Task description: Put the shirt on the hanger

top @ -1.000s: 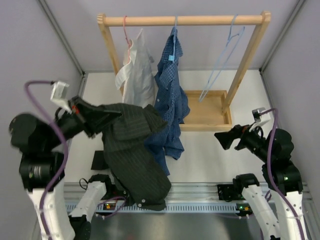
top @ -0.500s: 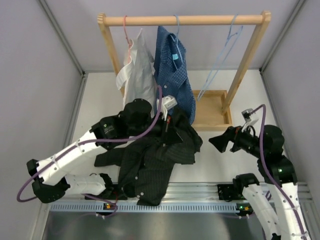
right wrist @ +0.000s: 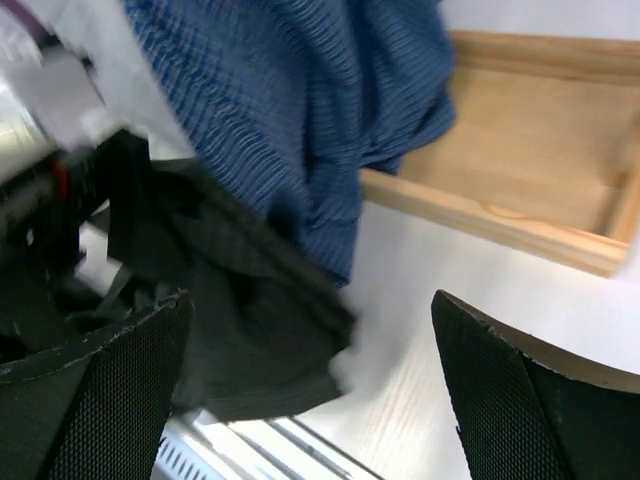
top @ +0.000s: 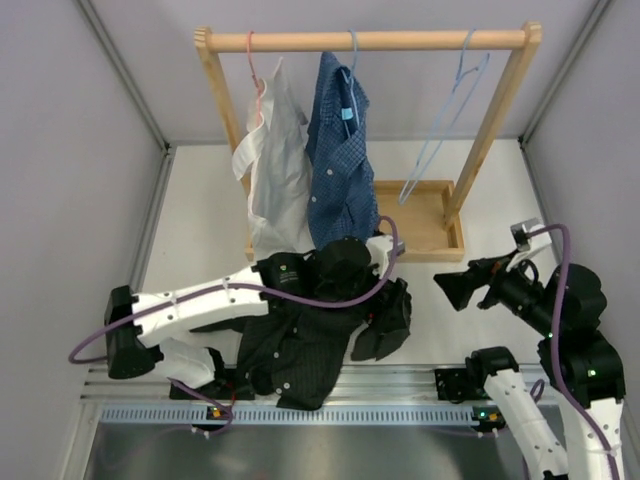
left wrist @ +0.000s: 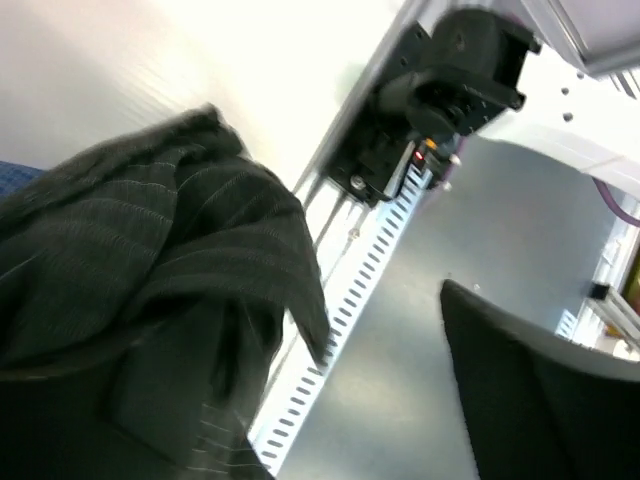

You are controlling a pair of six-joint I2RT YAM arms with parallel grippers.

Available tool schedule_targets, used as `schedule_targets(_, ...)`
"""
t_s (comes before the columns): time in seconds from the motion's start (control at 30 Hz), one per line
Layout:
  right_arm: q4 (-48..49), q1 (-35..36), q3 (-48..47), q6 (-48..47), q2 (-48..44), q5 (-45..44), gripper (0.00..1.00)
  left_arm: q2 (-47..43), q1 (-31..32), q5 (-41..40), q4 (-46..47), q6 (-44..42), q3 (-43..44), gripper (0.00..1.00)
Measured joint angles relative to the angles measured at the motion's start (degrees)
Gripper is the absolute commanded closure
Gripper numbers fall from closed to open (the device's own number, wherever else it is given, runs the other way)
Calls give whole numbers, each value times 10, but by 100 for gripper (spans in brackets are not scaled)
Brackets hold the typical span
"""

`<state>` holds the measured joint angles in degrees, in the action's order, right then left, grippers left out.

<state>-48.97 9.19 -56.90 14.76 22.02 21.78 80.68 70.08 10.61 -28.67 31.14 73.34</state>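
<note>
Next, my right gripper will sweep its open, empty fingers left in the top view and down onto the shirt's folded edge (top: 280, 346).
The black striped shirt (top: 305, 340) lies crumpled on the table's near middle, one fold (top: 392, 320) spilling right. My left arm reaches across it, and the left gripper (top: 385, 292) stands open just above that fold. In the left wrist view the shirt (left wrist: 150, 270) drapes over the left side and hides one finger, while the other finger (left wrist: 540, 400) stands far off. The light-blue wire hanger (top: 447, 115) hangs bare at the rack's right end. My right gripper (top: 456, 288) hovers open to the right, its jaws (right wrist: 310, 300) facing the shirt (right wrist: 230, 330), holding nothing.
A wooden rack rail (top: 400, 40) spans the back. A white shirt (top: 275, 150) hangs on a pink hanger (top: 255, 75), and a blue checked shirt (top: 340, 150) hangs beside it. The rack's wooden base tray (top: 425, 225) sits behind the shirt. A metal rail (top: 400, 375) runs along the near edge.
My left arm swung from the far left to the table's middle carrying the shirt, then its jaws opened and the shirt dropped onto the table. The right gripper barely moved.
</note>
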Motion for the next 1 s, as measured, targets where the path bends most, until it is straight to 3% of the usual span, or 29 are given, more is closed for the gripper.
schedule_targets(0.13, 9, 1, 38, -6, 23, 116, 1, -80, 0, -133, -54, 9, 0, 2)
schedule_targets(0.23, 14, 3, 65, -2, 49, 183, 0, -181, 0, -303, -128, 55, 0, 8)
schedule_targets(0.37, 48, 50, 71, 13, 93, 205, 1, -306, -4, -518, -219, 157, -24, 15)
schedule_targets(0.43, 75, 135, 71, 23, 110, 170, 0, -357, -4, -606, -255, 205, -60, 15)
schedule_targets(0.53, 103, 351, 57, 29, 149, 33, 0, -389, -4, -708, -329, 294, -113, 13)
schedule_targets(0.67, 138, 666, 21, -1, 260, -217, 0, -371, -15, -783, -392, 358, -125, 8)
schedule_targets(0.73, 169, 761, -4, -35, 344, -316, 1, -347, -41, -805, -414, 382, -120, 4)
schedule_targets(0.83, 250, 802, -2, -97, 442, -361, 1, -314, -123, -809, -407, 365, -118, 2)
schedule_targets(1.0, 349, 803, 6, -207, 550, -385, 1, -318, -388, -670, -248, 242, -180, 4)
